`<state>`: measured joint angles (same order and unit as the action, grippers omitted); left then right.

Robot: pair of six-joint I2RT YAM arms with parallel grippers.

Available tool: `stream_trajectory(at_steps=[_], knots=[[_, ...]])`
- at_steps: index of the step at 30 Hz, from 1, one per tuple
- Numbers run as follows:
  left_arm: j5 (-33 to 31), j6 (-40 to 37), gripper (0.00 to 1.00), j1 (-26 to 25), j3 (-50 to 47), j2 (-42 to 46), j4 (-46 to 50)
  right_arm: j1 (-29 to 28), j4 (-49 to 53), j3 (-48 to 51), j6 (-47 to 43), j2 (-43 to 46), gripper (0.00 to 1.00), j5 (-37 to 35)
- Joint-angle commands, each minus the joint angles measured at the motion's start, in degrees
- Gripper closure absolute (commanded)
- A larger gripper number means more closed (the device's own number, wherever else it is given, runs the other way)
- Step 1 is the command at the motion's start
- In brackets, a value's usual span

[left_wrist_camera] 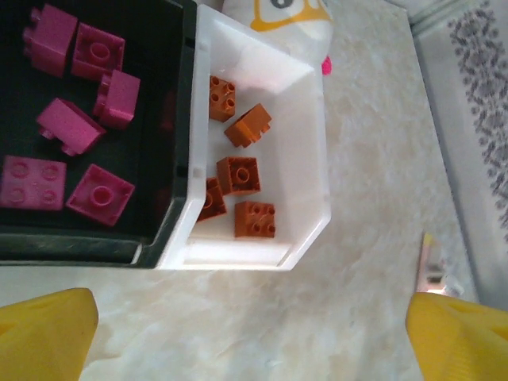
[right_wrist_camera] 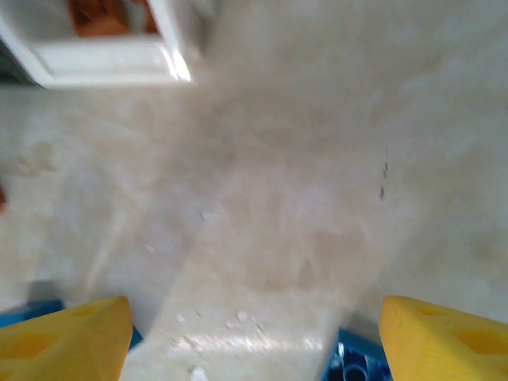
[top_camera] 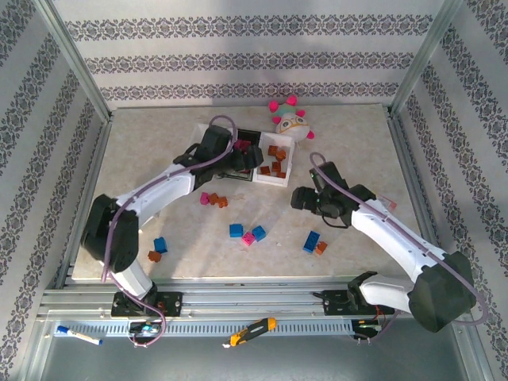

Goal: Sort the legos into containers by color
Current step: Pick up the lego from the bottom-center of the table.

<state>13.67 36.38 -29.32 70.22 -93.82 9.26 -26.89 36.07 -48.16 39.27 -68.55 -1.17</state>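
The right gripper moves back and down onto the blue lego (right_wrist_camera: 353,367) beside an orange one next, since that lego lies nearer the base than the gripper's open fingers.
The containers stand at the back middle of the table. The black bin (left_wrist_camera: 171,159) holds several magenta legos (left_wrist_camera: 99,193), and the white bin (left_wrist_camera: 317,159) to its right holds several orange legos (left_wrist_camera: 238,175). My left gripper (top_camera: 240,161) hovers just in front of these bins, its yellow fingertips (left_wrist_camera: 48,337) wide apart and open with nothing between them. My right gripper (top_camera: 298,198) hangs open over bare table, a blue lego (right_wrist_camera: 353,367) beside its right fingertip (right_wrist_camera: 444,341). Loose legos lie toward the front: pink (top_camera: 205,198), blue (top_camera: 236,230), blue (top_camera: 311,241), orange (top_camera: 154,255).
A plush toy with pink spikes (top_camera: 290,119) sits behind the white bin. Metal frame posts and patterned walls enclose the table (top_camera: 357,143). A marker (top_camera: 79,336) and an orange-handled tool (top_camera: 254,329) lie on the front rail below the arm bases.
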Motion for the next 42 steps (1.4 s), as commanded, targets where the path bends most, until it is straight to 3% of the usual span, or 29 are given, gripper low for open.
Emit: stream_trajectory(at_steps=[1, 9, 15, 24, 31, 36, 42], knots=[[-0.1, -16.7, 0.01, -1.2, -6.5, 5.8, -6.3, -0.4, 2.1, 3.5, 5.2, -0.4, 0.19, -1.6], [11.5, -38.6, 0.01, -4.2, -15.8, 14.8, -6.4, -0.3, 1.7, 5.9, 5.6, -4.9, 0.20, -1.2], [17.1, -45.4, 0.01, -5.9, -17.0, 15.0, -6.8, -0.2, 2.5, 6.9, 6.4, -9.0, 0.24, -0.5], [19.3, -46.2, 0.01, -6.3, -16.9, 14.6, -7.9, -0.4, 0.7, 7.5, 7.6, -13.6, 0.37, 2.8], [18.5, -46.2, 0.01, -6.3, -18.5, 15.9, -7.9, -0.6, 1.0, 6.7, 8.6, -14.3, 0.63, 3.1], [14.3, -41.3, 0.01, -6.3, -19.0, 16.8, -8.8, -0.8, 1.2, 4.7, 9.6, -13.5, 0.74, 2.7], [8.3, -29.8, 0.01, -5.4, -18.8, 17.3, -8.3, -1.4, -2.6, 0.5, 7.9, -10.9, 0.79, 1.2]])
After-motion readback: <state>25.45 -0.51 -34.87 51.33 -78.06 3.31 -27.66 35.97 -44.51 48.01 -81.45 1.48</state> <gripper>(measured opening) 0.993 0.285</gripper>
